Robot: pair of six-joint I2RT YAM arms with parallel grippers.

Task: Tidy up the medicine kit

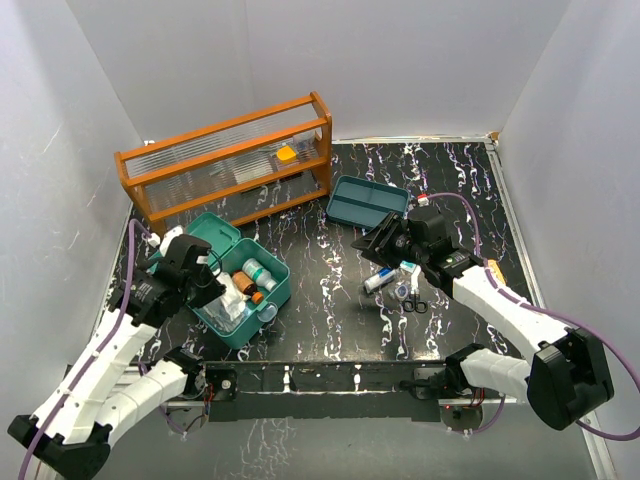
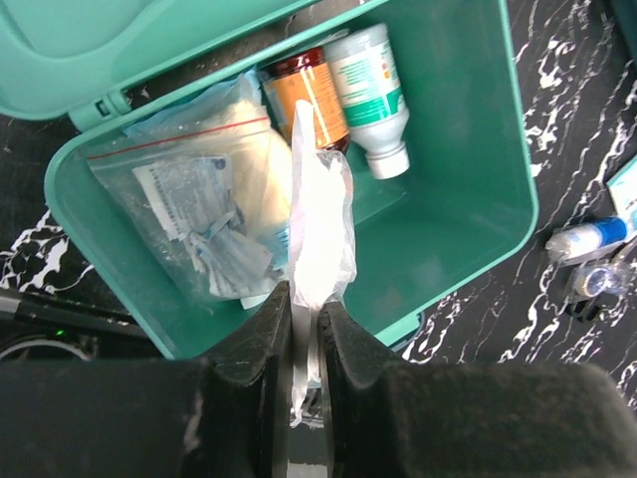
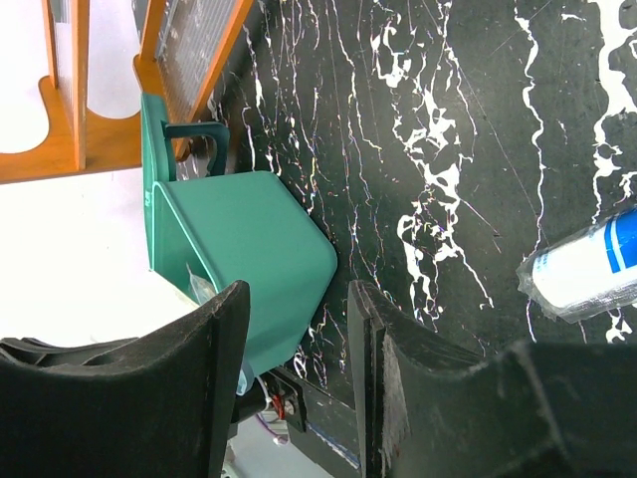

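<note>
My left gripper should lower the packet [image 2: 320, 229] onto the clear zip bag of sachets below it in the box and let go, as the bag's top is uncovered.
The medicine kit [image 1: 262, 298] is a teal box that stands open at the front left, its lid [image 1: 205, 232] tipped back. Inside lie an orange-brown bottle [image 2: 309, 95], a white bottle with a green label [image 2: 373, 85] and a clear zip bag of sachets [image 2: 194, 204]. My left gripper [image 2: 307, 307] hangs over the box, shut on a thin white plastic packet [image 2: 320, 229] that stands up on edge. The matching tray insert [image 1: 367, 202] lies apart near the rack. My right gripper [image 3: 299, 299] hovers open above the table with nothing between its fingers.
An orange-brown wooden rack [image 1: 228, 155] with clear ribbed panels stands at the back left. Loose items lie on the black marbled table under the right arm: a wrapped white-and-blue tube [image 3: 587, 269], small boxes [image 1: 392, 278] and scissors [image 1: 415, 303].
</note>
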